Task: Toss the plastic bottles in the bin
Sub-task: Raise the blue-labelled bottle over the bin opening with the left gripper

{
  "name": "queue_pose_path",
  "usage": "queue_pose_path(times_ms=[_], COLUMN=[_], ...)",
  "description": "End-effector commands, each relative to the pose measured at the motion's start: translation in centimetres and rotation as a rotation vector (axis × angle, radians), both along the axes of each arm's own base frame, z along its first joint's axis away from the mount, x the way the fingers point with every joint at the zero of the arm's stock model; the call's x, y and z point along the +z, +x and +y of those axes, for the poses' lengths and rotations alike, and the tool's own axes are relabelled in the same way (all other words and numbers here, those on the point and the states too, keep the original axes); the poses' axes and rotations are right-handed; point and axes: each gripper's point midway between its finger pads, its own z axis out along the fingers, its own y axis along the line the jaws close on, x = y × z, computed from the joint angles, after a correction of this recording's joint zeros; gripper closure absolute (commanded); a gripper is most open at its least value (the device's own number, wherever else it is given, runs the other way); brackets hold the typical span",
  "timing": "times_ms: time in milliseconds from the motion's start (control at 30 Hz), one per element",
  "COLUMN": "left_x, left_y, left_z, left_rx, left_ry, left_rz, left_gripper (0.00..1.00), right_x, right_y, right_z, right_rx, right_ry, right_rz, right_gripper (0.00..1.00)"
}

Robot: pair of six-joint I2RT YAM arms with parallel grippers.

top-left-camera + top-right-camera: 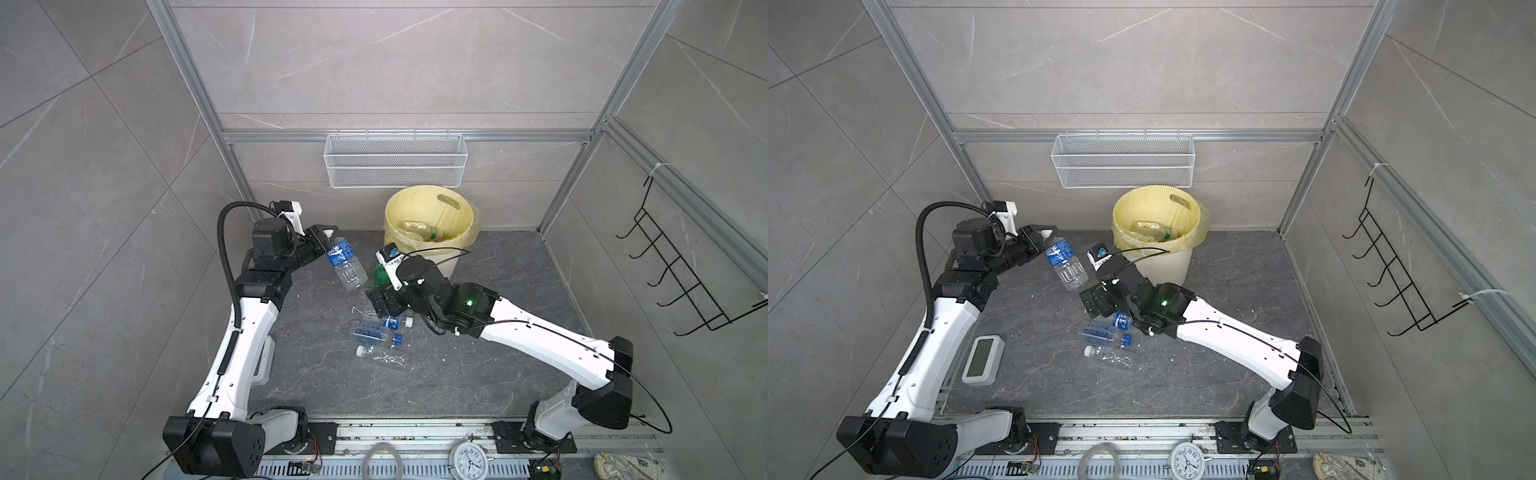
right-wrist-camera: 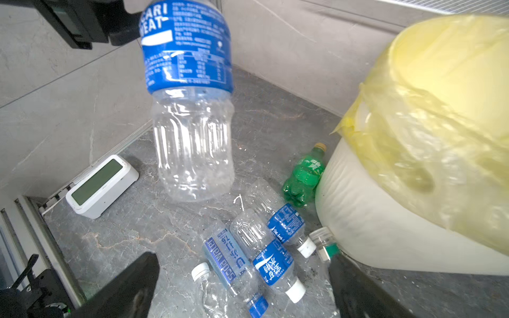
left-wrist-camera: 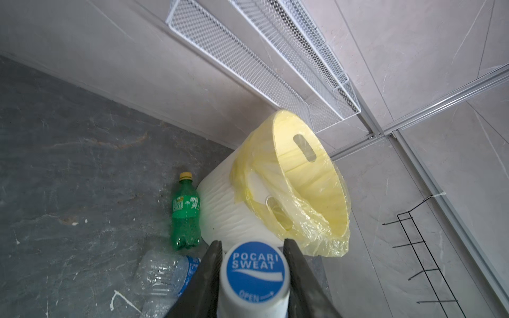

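Because the blue-labelled bottle hangs beside the bin, I need to raise my left gripper over the bin's opening [image 1: 430, 214] [image 3: 314, 180], which lies ahead of the gripper's fingers, and release the bottle's cap.
My left gripper [image 1: 328, 240] [image 3: 252, 242] is shut on the white-and-blue cap of a clear blue-labelled bottle [image 1: 345, 264] [image 1: 1065, 264] [image 2: 190, 110]. That bottle hangs in the air, left of the bin [image 1: 457, 266] [image 1: 1167, 266] [image 3: 228, 214], a cream bucket with a yellow bag. One bottle lies inside the bin. My right gripper [image 1: 380, 307] [image 2: 242, 260] is open above several clear bottles [image 1: 374, 332] [image 2: 264, 247] lying on the floor, with nothing between its fingers. A green bottle [image 3: 185, 214] [image 2: 304, 173] lies against the bin's foot.
A white digital clock [image 1: 983, 360] [image 2: 102, 185] lies on the floor at the left. A white wire mesh basket [image 1: 395, 160] hangs on the back wall above the bin. A black wire rack [image 1: 681, 266] is on the right wall.
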Motion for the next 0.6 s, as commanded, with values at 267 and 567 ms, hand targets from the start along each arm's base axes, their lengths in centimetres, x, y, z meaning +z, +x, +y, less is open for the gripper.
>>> queue_pose_path(times_ms=[267,567], left_x=[9.2,14.7], left_y=[1.1,2.1], left_z=[1.2,-1.0], left_rx=[0.079,0.023], left_ry=[0.027,-0.034], left_rz=[-0.246,-0.389], left_gripper=[0.90,0.90], right_x=[4.1,5.9], right_y=[1.5,1.8], right_z=[-7.0,-12.7], right_rx=[-0.207,-0.345], right_ry=[0.098,0.161], right_rz=[-0.078,-0.116], right_gripper=[0.00,0.00])
